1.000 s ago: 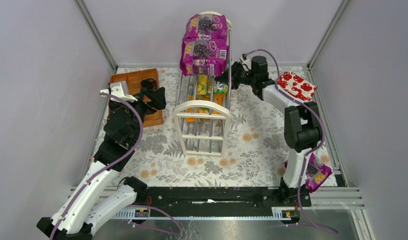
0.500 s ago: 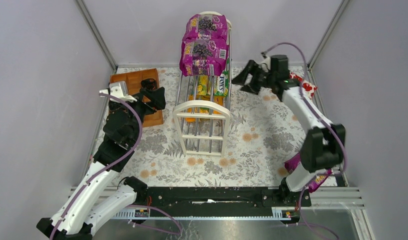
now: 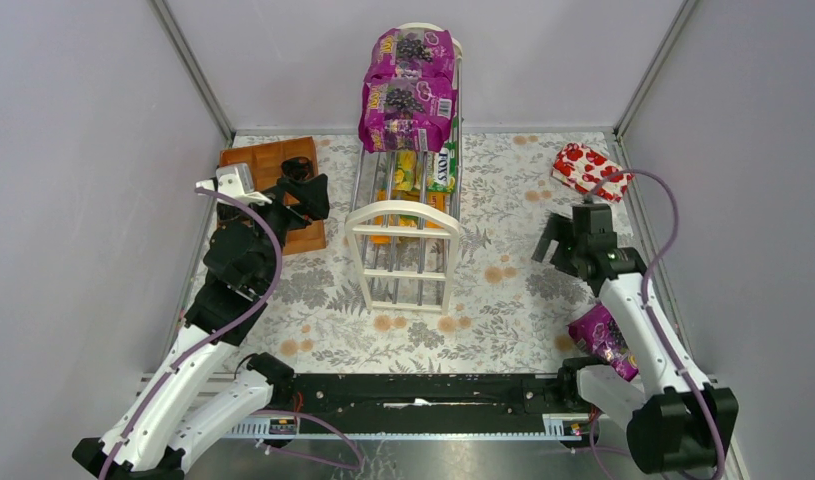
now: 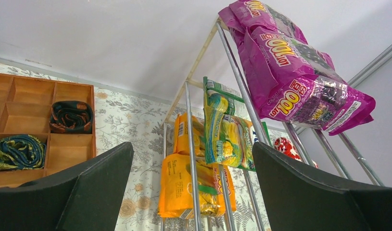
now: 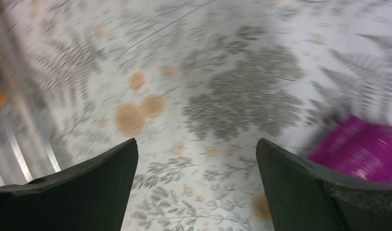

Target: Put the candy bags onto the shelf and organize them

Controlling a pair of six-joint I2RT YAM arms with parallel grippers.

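My right gripper should next move back and down, turning toward the arm's base, onto the purple bag's far edge (image 3: 589, 320) (image 5: 341, 140).
The shelf (image 3: 403, 208) stands mid-table. Two purple candy bags (image 3: 410, 100) lie on its top tier. Orange-yellow bags (image 3: 403, 175) and a green FOX'S bag (image 3: 442, 168) rest on the rods below. One more purple bag (image 3: 605, 340) lies on the table by the right arm's base. My right gripper (image 3: 551, 245) hangs open and empty over the cloth right of the shelf; its blurred wrist view (image 5: 196, 140) shows the purple bag (image 5: 362, 147) at right. My left gripper (image 3: 308, 190) is open left of the shelf, looking across at the purple bags (image 4: 290, 72) and down at the orange bags (image 4: 184, 187).
A red packet with white shapes (image 3: 591, 170) lies at the back right. A brown wooden compartment tray (image 3: 273, 160) holding rolled dark cloths (image 4: 71, 115) sits at the back left under the left arm. Grey walls close in three sides.
My right gripper opened wide, drew back from the shelf's right side and swung toward the near right. The green bag stays on the shelf. The left arm has not moved.
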